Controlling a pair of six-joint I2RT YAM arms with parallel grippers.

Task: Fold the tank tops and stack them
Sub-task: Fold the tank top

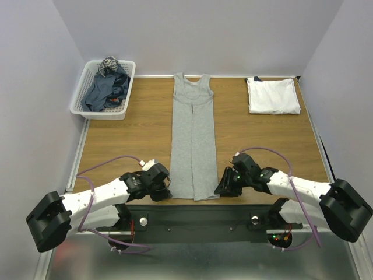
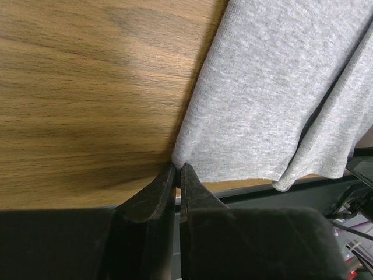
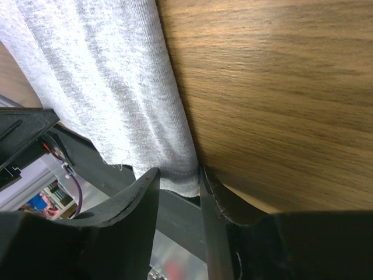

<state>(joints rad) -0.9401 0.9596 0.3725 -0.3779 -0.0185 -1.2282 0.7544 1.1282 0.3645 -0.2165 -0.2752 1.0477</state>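
I will lift my left gripper, carry the tank top's hem corner outward and let it go on the tank top's chest near the straps, because the chest is outward of my gripper.
The light heather-grey tank top (image 1: 193, 140) lies folded lengthwise in a long strip down the middle of the wooden table (image 1: 128, 140), neck far, hem at the near edge. My left gripper (image 1: 168, 192) is at the hem's left corner, shut on a pinch of the grey cloth (image 2: 274, 99) at its tips (image 2: 178, 169). My right gripper (image 1: 220, 189) is at the hem's right corner. Its jaws (image 3: 178, 174) stand apart around the hem edge of the grey cloth (image 3: 105, 76), which hangs over the table's lip.
A folded white tank top (image 1: 272, 95) lies at the far right. A white lattice basket (image 1: 81, 105) at the far left holds dark blue-grey tops (image 1: 105, 90) and a patterned bundle (image 1: 108, 65). Walls close in on three sides.
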